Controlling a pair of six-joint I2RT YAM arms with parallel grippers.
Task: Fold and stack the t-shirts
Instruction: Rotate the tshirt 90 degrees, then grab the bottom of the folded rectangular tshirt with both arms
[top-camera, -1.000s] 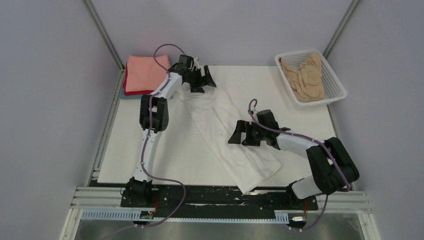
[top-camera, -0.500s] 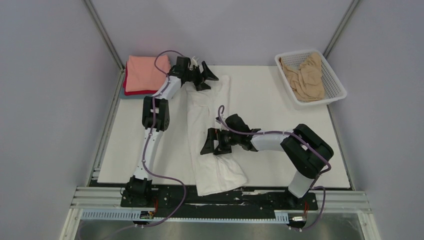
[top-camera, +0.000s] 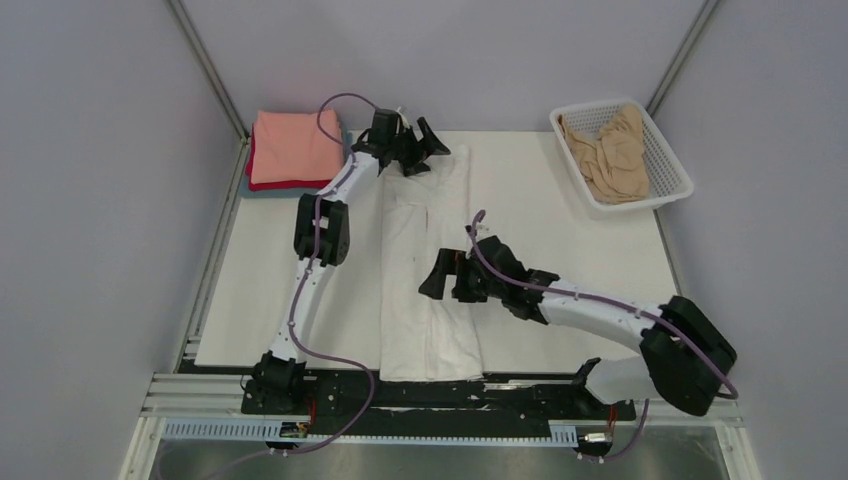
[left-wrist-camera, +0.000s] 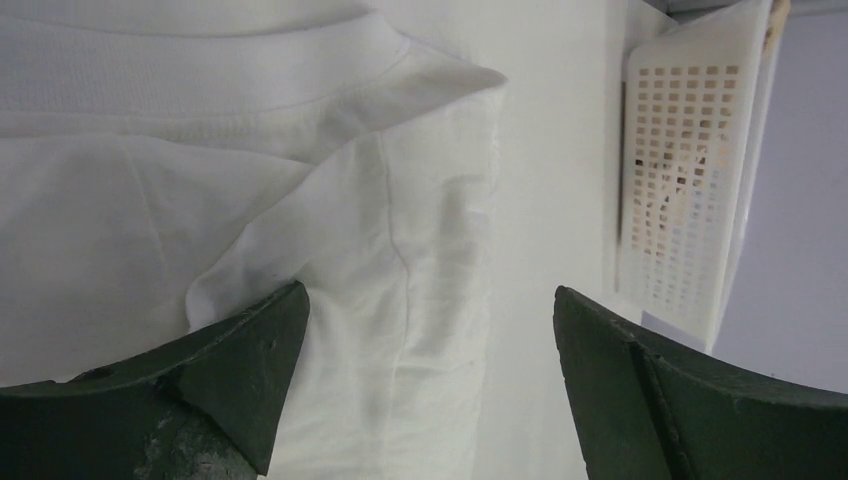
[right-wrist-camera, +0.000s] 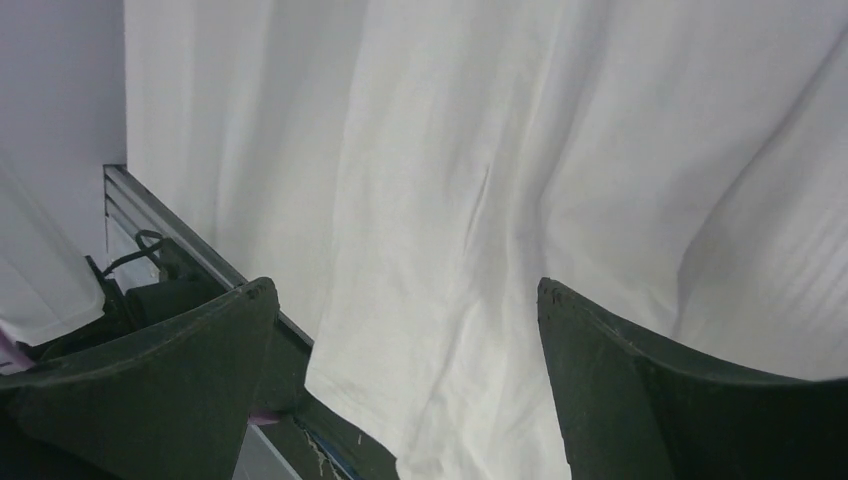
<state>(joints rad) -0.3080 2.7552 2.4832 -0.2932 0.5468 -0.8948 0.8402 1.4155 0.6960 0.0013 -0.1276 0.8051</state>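
My left gripper needs to move back next from the t-shirt's collar end to the hem corner on the stack's side and close there, because that corner hangs over the near edge of the table.
A white t-shirt lies as a long folded strip down the middle of the table, its hem over the near edge. My left gripper is open above its collar end. My right gripper is open above the strip's lower half. Neither holds cloth. A salmon-pink shirt tops a folded stack at the back left, over a red shirt and a grey-blue edge. A tan shirt lies crumpled in the basket.
The white mesh basket stands at the back right, also in the left wrist view. The black rail with the arm bases runs along the near edge. Grey walls close in on three sides.
The white shirt has swung from a diagonal to a straight strip running front to back. My right gripper moved left, then a little back to the right. My left gripper shifted right along the far edge.
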